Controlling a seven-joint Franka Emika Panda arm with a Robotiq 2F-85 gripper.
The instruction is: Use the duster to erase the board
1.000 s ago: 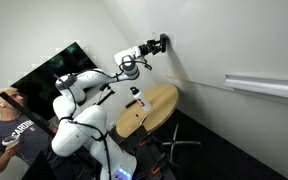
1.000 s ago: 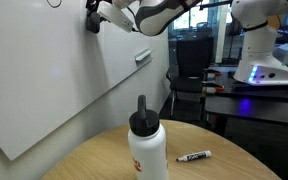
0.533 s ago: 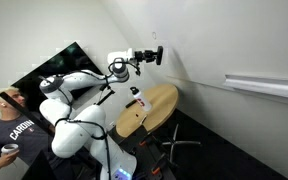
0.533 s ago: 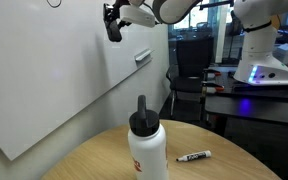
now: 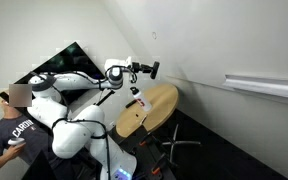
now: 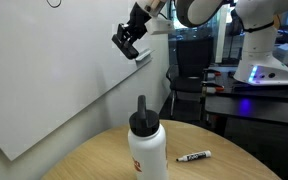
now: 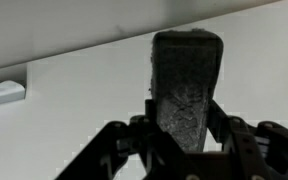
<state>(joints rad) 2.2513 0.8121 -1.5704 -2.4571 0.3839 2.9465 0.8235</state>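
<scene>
Next, my gripper will draw away from the board [image 6: 54,80], tip downward and lower to release the duster on the bare wood [image 6: 176,134] beside the marker, since that spot lies empty.
My gripper [image 5: 152,69] is shut on the duster [image 7: 185,88], a dark blocky eraser held between the two fingers and standing up in the wrist view. In both exterior views the gripper with the duster [image 6: 127,42] hangs a short way off the board [image 6: 54,80], apart from its surface. The board is a large white wall-like surface [image 5: 214,40]. A small dark scribble [image 6: 53,3] shows at its top edge, and a faint mark [image 5: 152,36] sits above the gripper. The board also fills the wrist view [image 7: 74,120].
A round wooden table [image 5: 156,104] stands under the arm, with a white bottle with a black cap [image 6: 147,146] and a marker [image 6: 193,157] on it. A tray rail [image 5: 264,86] runs along the board. A person [image 5: 14,128] stands beside a black screen [image 5: 54,62].
The gripper with the duster has pulled away from the board and moved down and back toward the robot's base. The scribble it was near sits unchanged.
</scene>
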